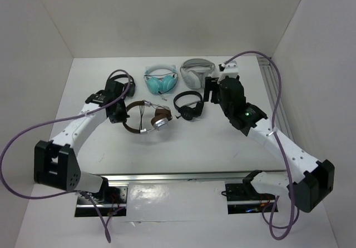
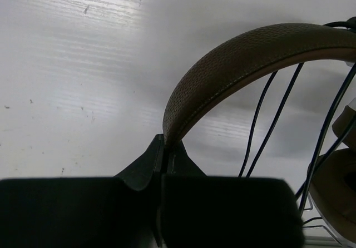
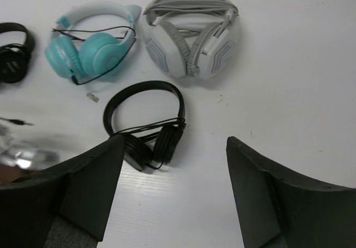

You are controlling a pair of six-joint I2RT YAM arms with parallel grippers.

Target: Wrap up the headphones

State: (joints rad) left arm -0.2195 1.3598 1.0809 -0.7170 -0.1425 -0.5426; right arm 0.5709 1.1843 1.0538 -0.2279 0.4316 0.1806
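Note:
My left gripper lowers the headband [image 2: 245,64] onto the bare tabletop below and releases it next, since the headband is still raised over that spot.
The headphones [image 1: 149,117] have a brown leather headband, brown pads and silver cups, and are held just above the table, left of its middle, with thin black cable strands across the band's arc. My left gripper [image 1: 119,110] is shut on the headband's left part. In the left wrist view the headband [image 2: 245,64] runs out of the closed gripper [image 2: 165,141], with cable strands [image 2: 267,120] beneath it and a brown ear pad [image 2: 339,187] at right. My right gripper [image 1: 210,89] is open and empty, hovering above the table right of the small black headphones; it is open in its own view [image 3: 173,148].
Small black headphones [image 1: 188,105], also in the right wrist view [image 3: 146,127], lie beside the brown pair. Teal headphones [image 1: 160,79] and white-grey headphones [image 1: 196,72] lie at the back. White walls enclose the table on three sides.

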